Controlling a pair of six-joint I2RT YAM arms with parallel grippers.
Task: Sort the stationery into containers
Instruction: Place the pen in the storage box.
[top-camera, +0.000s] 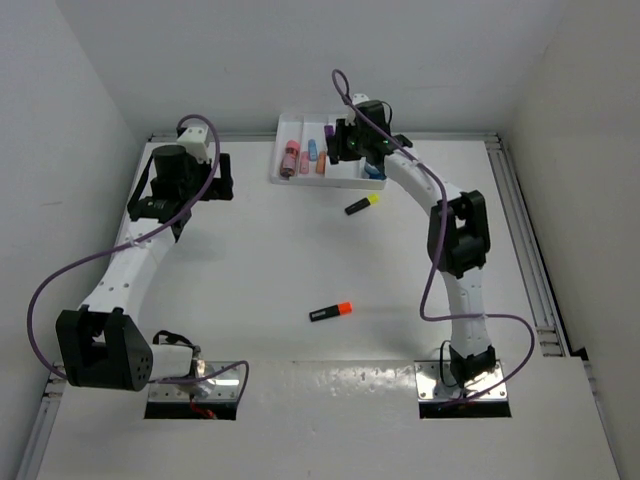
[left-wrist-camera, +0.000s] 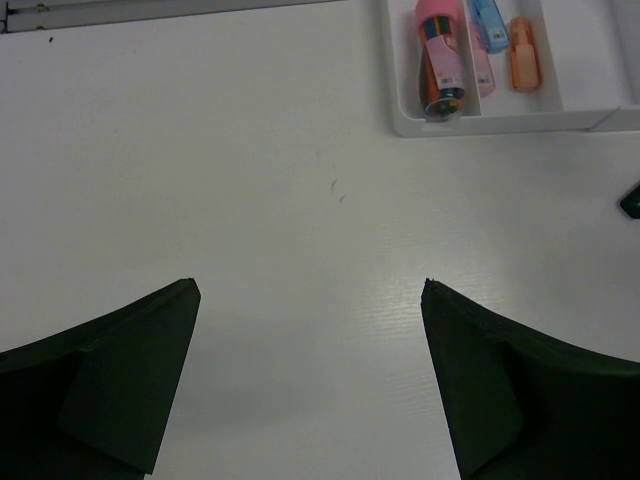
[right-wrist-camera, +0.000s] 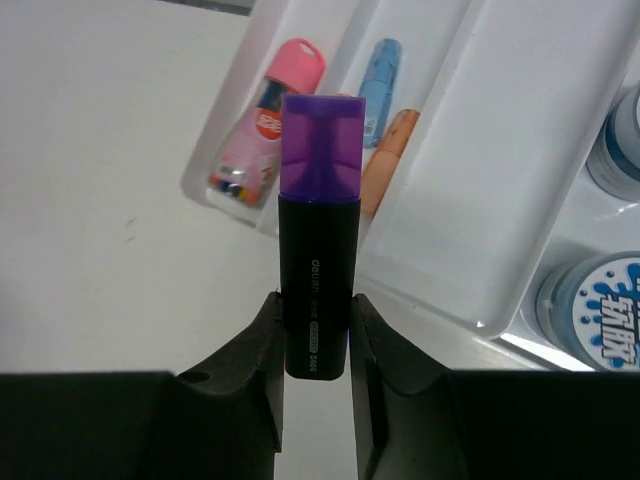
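Note:
The robot's right gripper needs to move down toward the right in the wrist view and let go of the highlighter in the empty compartment, which is below the gripper on that side.
My right gripper is shut on a black highlighter with a purple cap and holds it above the near edge of the white four-compartment tray. In the top view the right gripper is over the tray. The tray holds a pink stick, a blue piece, a peach stick and two blue round pieces. A yellow-ended highlighter and an orange-ended highlighter lie on the table. My left gripper is open and empty, left of the tray.
The table is walled at the back and both sides, with a metal rail along the right edge. The left arm's purple cable loops out to the left. Both arm bases sit at the near edge.

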